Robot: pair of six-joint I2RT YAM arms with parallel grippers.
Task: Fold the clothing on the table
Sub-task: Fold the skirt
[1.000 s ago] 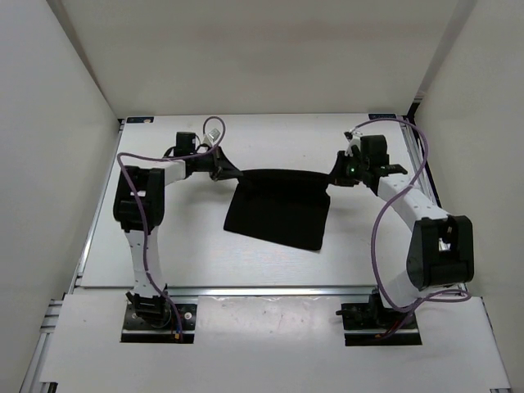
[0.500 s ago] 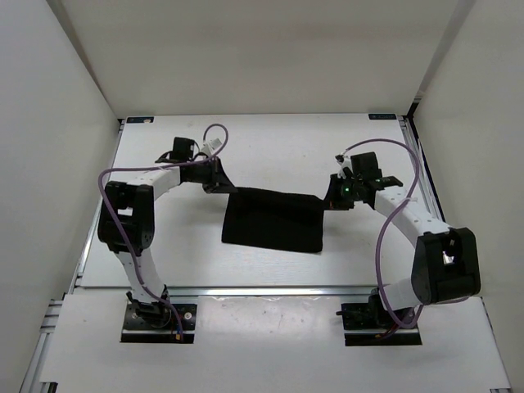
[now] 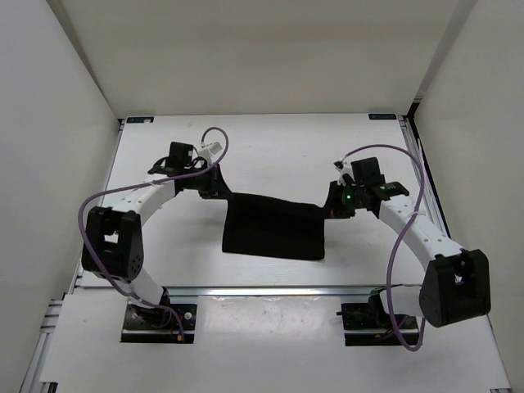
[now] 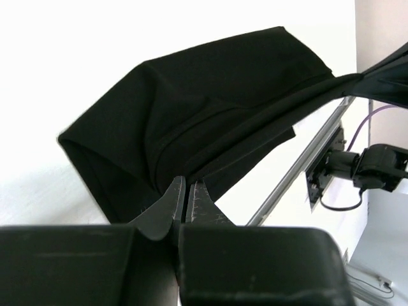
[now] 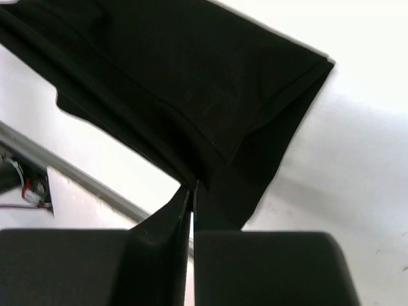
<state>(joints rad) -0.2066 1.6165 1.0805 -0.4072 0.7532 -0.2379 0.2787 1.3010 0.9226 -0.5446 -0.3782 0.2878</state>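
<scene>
I will next lower the clothing's still raised corner back onto the near part of the clothing (image 3: 234, 238) (image 4: 228, 181) and let it go, because that part is below and back from my left gripper.
The clothing (image 3: 274, 228) is a plain black garment lying on the white table (image 3: 270, 147), doubled over on itself. Its upper edge is lifted and stretched between both grippers. My left gripper (image 3: 223, 193) pinches the left corner of that edge. In the left wrist view the left gripper (image 4: 186, 186) is shut on the cloth (image 4: 210, 108), which hangs taut ahead. My right gripper (image 3: 329, 206) holds the right corner. Seen from the right wrist, the right gripper (image 5: 192, 188) is shut on a thin fold of the clothing (image 5: 191, 76).
White walls enclose the table on three sides. A silver rail (image 3: 270, 290) runs along the near edge, with both arm bases (image 3: 155, 315) in front of it. Purple cables (image 3: 214, 135) loop off each arm.
Both grippers have carried the held top edge toward the near side, folding the garment over itself into a shorter, narrower band. Both arms have swung outward.
</scene>
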